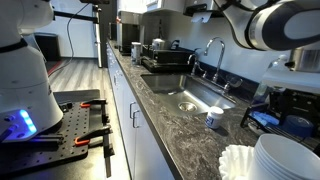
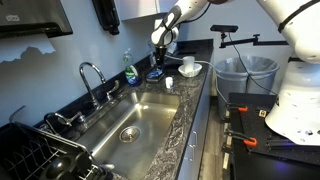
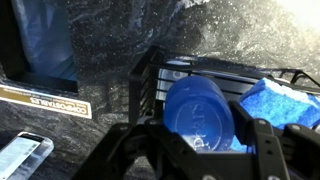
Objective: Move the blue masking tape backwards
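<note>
I should next lower the tape in my gripper into the wire basket (image 3: 150, 75), in the open gap between its corner and the blue cloth, and then let go of the tape.
In the wrist view the roll of blue masking tape (image 3: 200, 105) is a round blue thing whose flat side, with a paler middle, is turned to the camera. My gripper (image 3: 200, 132) is shut on it, one black finger against each side. It hangs over a black wire basket (image 3: 150, 75) on the dark stone counter. In an exterior view the gripper (image 2: 160, 55) is at the far end of the counter, beyond the sink, pointing down. The tape itself is too small to make out there.
A blue cloth (image 3: 285, 100) lies in the basket by the blue tape. A white cup (image 2: 188, 65) on a plate stands close to the gripper, a green bottle (image 2: 129, 70) by the wall. The steel sink (image 2: 130, 125) with its faucet (image 2: 90, 75) fills the counter's middle. White plates (image 1: 285, 155) are stacked at one end.
</note>
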### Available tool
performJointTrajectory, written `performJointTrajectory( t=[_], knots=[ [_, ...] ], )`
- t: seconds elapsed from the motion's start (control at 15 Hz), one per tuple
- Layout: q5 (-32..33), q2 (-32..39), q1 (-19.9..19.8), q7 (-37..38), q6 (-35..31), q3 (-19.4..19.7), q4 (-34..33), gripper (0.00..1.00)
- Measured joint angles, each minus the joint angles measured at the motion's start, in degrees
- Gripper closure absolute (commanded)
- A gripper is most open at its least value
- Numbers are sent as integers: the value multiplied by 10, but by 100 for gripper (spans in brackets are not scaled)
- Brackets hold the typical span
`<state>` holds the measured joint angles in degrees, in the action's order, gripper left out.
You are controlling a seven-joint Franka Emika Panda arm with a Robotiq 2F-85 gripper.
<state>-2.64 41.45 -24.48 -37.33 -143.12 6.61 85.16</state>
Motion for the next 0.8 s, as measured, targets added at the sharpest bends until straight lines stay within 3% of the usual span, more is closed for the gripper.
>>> performJointTrajectory(
  t=[0.8],
  knots=[
    [0, 93, -15, 17, 55, -21, -130, 60]
  ],
)
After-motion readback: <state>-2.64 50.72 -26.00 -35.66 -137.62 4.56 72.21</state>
